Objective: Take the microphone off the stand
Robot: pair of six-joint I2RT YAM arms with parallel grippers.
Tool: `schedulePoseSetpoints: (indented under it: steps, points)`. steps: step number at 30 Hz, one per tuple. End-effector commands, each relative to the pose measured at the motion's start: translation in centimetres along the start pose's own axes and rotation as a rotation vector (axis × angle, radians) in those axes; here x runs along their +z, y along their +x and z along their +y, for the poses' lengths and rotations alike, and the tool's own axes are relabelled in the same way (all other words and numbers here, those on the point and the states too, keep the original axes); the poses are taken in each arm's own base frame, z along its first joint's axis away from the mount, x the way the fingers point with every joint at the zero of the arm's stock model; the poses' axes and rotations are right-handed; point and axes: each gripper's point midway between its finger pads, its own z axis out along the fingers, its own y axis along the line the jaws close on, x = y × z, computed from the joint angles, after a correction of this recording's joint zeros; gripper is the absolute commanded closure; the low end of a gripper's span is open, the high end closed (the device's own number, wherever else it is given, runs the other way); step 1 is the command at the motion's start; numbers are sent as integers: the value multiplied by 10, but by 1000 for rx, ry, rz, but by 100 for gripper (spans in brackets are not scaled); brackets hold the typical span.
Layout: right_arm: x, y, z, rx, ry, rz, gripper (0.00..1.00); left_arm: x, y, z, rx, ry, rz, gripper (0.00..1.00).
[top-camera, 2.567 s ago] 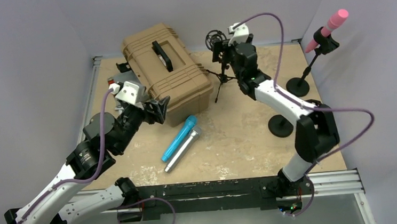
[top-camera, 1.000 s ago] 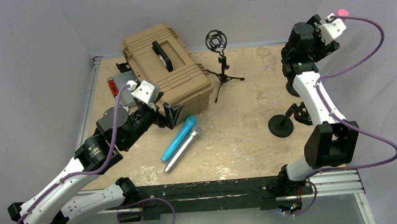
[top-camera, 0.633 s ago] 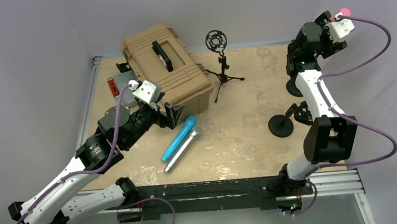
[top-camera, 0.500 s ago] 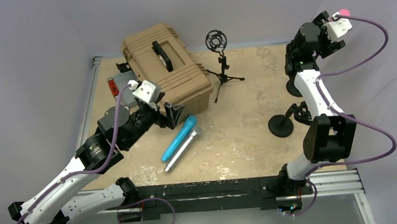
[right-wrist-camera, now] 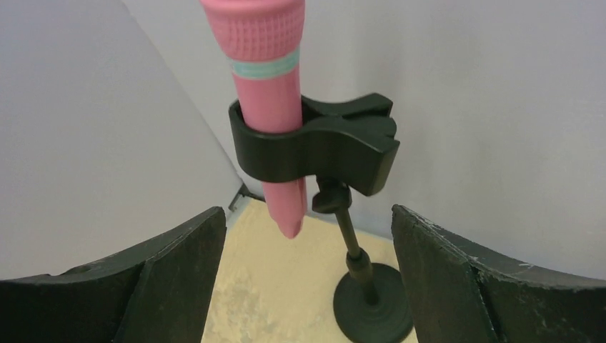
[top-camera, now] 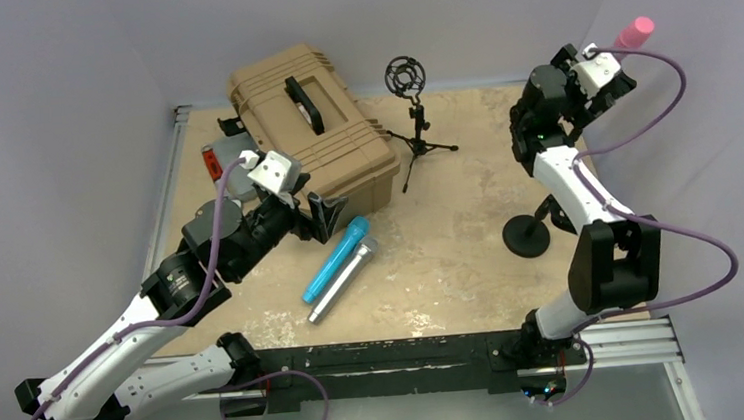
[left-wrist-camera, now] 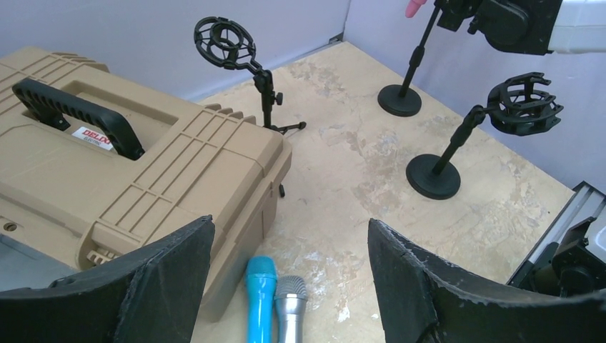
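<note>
I'll move my right gripper down and in next, to close around the stand's thin pole below the clip, as that part is bare between my open fingers.
A pink microphone (right-wrist-camera: 268, 107) stands upright in the black clip (right-wrist-camera: 321, 143) of a stand with a round base (right-wrist-camera: 371, 304) at the table's far right corner; its tip shows in the top view (top-camera: 632, 33). My right gripper (right-wrist-camera: 307, 211) is open and empty, level with the microphone's lower end and a little short of it. In the top view the right gripper (top-camera: 616, 78) sits just left of the clip. My left gripper (left-wrist-camera: 289, 221) is open and empty, above a blue microphone (left-wrist-camera: 260, 300) and a silver microphone (left-wrist-camera: 290, 307) lying side by side.
A tan hard case (top-camera: 310, 135) sits at the back left, close to my left gripper (top-camera: 313, 215). A small tripod stand with an empty shock mount (top-camera: 411, 117) is at the back middle. Another black stand with a shock mount (top-camera: 527, 233) is at the right. Walls stand close behind the pink microphone.
My right arm swung from the tripod stand to the pink microphone's stand, then drew back slightly to the left. My left arm shifted a little right earlier and has held still since.
</note>
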Motion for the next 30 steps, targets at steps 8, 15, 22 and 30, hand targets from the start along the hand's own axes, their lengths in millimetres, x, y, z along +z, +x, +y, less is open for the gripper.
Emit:
schedulePoseSetpoints:
  steps: [8, 15, 22, 30]
  points:
    - [-19, 26, -34, -53, 6, 44, 18, -10, -22, -8, -45, 46, -62, 24]
    - [-6, 73, -41, -194, 14, 85, 15, -8, -20, -8, -44, 45, -55, 24]
    - [11, 97, -34, -338, -38, 128, 11, -6, -18, -10, -50, 53, -49, 24]
    - [36, 119, -37, -458, -26, 164, 8, -5, -17, -12, -54, 60, -46, 24]
